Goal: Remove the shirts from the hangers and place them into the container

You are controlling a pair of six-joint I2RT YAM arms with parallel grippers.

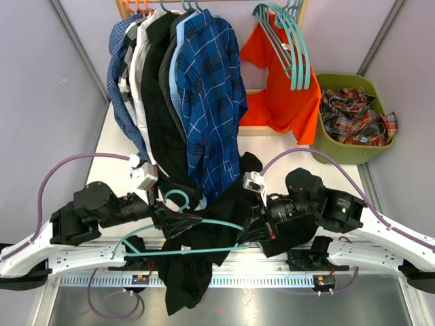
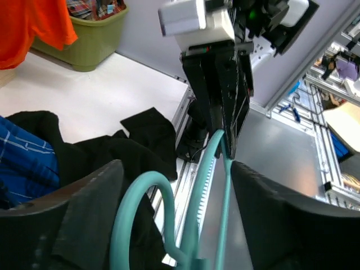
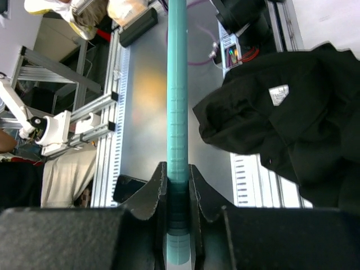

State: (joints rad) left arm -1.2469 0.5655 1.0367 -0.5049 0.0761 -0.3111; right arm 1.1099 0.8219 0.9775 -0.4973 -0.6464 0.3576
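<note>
The black shirt [image 1: 190,272] lies off the hanger, so my right gripper next needs to carry the hanger up and outward, turn it to the bar by the bare teal hangers and let it go there.
A teal hanger [image 1: 204,223] is held upright over the table's near edge, its hook [image 1: 178,197] up. My left gripper [image 1: 173,221] stands open around the hook [image 2: 140,208], fingers wide apart and not pressing it. My right gripper [image 1: 250,232] is shut on the hanger's bar [image 3: 178,84], its jaws clamped on both sides. A black shirt [image 1: 190,272] is draped under the hanger and hangs over the front rail. Several shirts [image 1: 204,88] hang on the rail at the back. The olive-green container [image 1: 340,146] stands at the far right with a plaid shirt [image 1: 357,115] inside.
An orange shirt [image 1: 285,95] and several bare teal hangers [image 1: 292,47] hang at the back right, beside the container [image 2: 95,45]. The hanging dark blue checked shirt reaches down to the table just behind both grippers. Metal rails [image 1: 224,278] run along the near edge.
</note>
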